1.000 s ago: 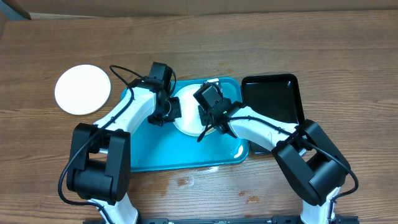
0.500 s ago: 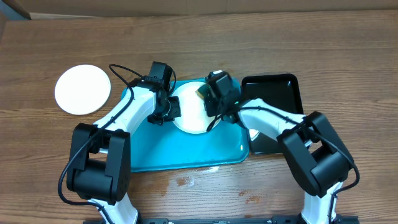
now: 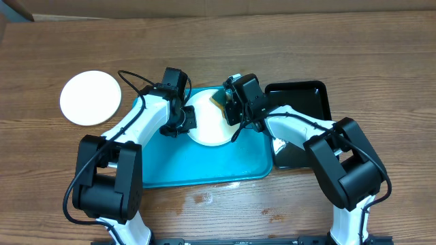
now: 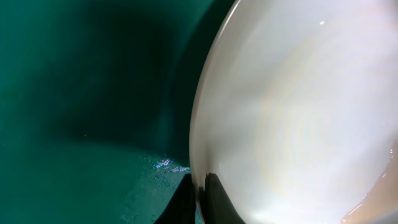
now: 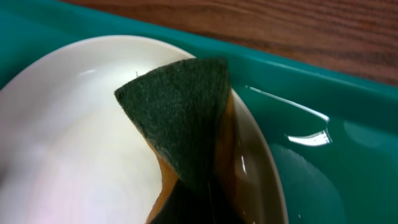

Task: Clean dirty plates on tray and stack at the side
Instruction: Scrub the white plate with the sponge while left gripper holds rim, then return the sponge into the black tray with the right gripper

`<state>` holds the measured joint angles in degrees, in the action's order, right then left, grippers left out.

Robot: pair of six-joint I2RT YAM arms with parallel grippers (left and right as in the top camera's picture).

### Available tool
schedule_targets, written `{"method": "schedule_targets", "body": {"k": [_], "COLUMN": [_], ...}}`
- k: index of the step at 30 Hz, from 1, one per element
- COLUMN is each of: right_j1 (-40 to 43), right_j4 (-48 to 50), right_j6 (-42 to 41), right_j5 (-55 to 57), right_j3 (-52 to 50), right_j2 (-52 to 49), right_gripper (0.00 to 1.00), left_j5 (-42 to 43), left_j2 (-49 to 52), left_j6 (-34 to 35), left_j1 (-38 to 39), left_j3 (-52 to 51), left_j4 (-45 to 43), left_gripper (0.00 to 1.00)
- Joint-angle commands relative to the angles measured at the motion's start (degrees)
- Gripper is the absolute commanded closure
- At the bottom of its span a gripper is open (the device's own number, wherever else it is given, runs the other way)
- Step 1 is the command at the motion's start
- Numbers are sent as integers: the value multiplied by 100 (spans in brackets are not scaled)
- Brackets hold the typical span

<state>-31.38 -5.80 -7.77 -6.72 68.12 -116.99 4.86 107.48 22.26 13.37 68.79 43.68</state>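
The bottom of the black tray has room. My right gripper needs to lift off the plate next, move right in the overhead view and go down to release the sponge (image 3: 219,101) there.
A pale plate (image 3: 206,128) is tilted up on the turquoise tray (image 3: 177,163). My left gripper (image 3: 187,121) is shut on the plate's left rim; the left wrist view shows its fingers (image 4: 200,200) pinching the rim of the plate (image 4: 298,112). My right gripper (image 3: 230,107) is shut on a dark green sponge (image 3: 219,101) with an orange underside. In the right wrist view the sponge (image 5: 180,118) presses on the plate (image 5: 68,130) near its far right rim. A white plate (image 3: 90,97) lies on the table at the left. No third plate shows.
A glossy black tray (image 3: 304,101) lies just right of the turquoise tray, under my right arm. The turquoise tray's wet floor (image 4: 74,124) and rim (image 5: 336,155) are close around both grippers. A wet patch (image 3: 204,198) is on the wooden table at the front.
My right gripper has moved the sponge from the plate's near right side up to its far right rim. The left gripper and the plate have stayed put.
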Motion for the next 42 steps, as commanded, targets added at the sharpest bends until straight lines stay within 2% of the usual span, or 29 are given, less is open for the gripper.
{"method": "schedule_targets", "body": {"k": [1,9,18,27,31,35,42], "right_j1": [39,44,50,50,157,540,1580], "right_j4": [238,444,15,-918,-1158,-1652,-3375], "right_j6": [79,79,205,175,-293,-752,-748], "right_j5": [63,-22,-243,-811,-844,-846,-621], "right_j3": [-66,26,26,26,33,136,238], "right_j2": [-229,-133,859,1292,1364,1709,2420], "right_gripper": [96,96,96,96,96,96,96], "left_j5": [-83,-83,-83,-83,-85,-186,-295], "left_j2": [96,96,96,96,96,94,94], "left_j6": [-302,-299,-297,-275,-278,-280,-280], "left_j1": [15,15,15,15,15,15,15], "left_j3": [26,26,26,26,26,48,81], "left_j4": [127,155,153,153,149,140,131], "left_gripper": [96,96,96,96,96,96,96]}}
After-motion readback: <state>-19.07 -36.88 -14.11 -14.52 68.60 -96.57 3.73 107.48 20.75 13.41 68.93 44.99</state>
